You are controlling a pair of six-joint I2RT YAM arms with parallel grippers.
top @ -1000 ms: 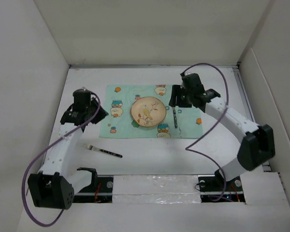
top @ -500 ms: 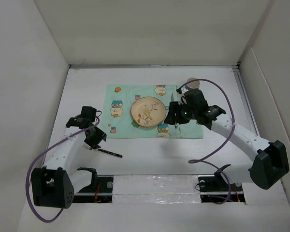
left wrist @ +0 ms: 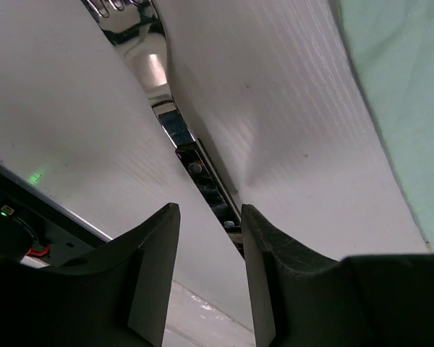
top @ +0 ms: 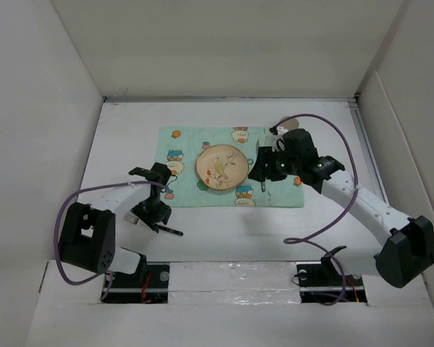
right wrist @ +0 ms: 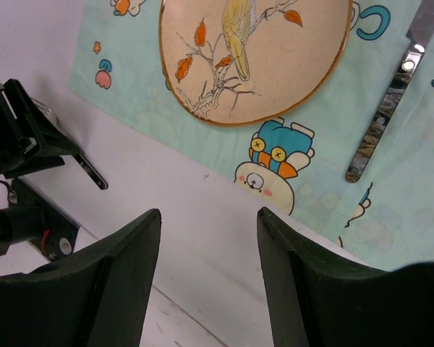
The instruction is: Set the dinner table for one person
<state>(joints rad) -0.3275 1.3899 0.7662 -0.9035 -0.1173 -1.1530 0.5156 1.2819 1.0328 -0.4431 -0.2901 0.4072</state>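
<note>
The fork's dark handle slants between the left gripper's open fingers, so the left gripper needs to turn more in line with the handle and go down to the riveted part (top: 170, 230) (left wrist: 210, 194).
The white dinner table (top: 239, 231) carries a mint-green placemat (top: 184, 141) with a bird-painted plate (top: 221, 166) at its middle. A knife (top: 262, 179) lies on the mat right of the plate. A fork (top: 170, 230) with a dark handle lies on the bare table near the mat's front left corner. My left gripper (top: 153, 212) is low over the fork. In the left wrist view it (left wrist: 210, 210) is open, its jaws either side of the fork handle (left wrist: 202, 177). My right gripper (top: 260, 170) hovers open and empty (right wrist: 210, 213) above the knife (right wrist: 383, 119) and plate (right wrist: 253, 50).
A grey round cup (top: 292, 124) shows partly behind the right arm at the mat's far right corner. White wall panels (top: 43, 108) close in the table on three sides. Purple cables (top: 325, 210) loop from both arms.
The left arm has moved toward the front, bringing its gripper down from beside the mat to just above the fork handle. The right gripper moved a little toward the front, over the knife.
</note>
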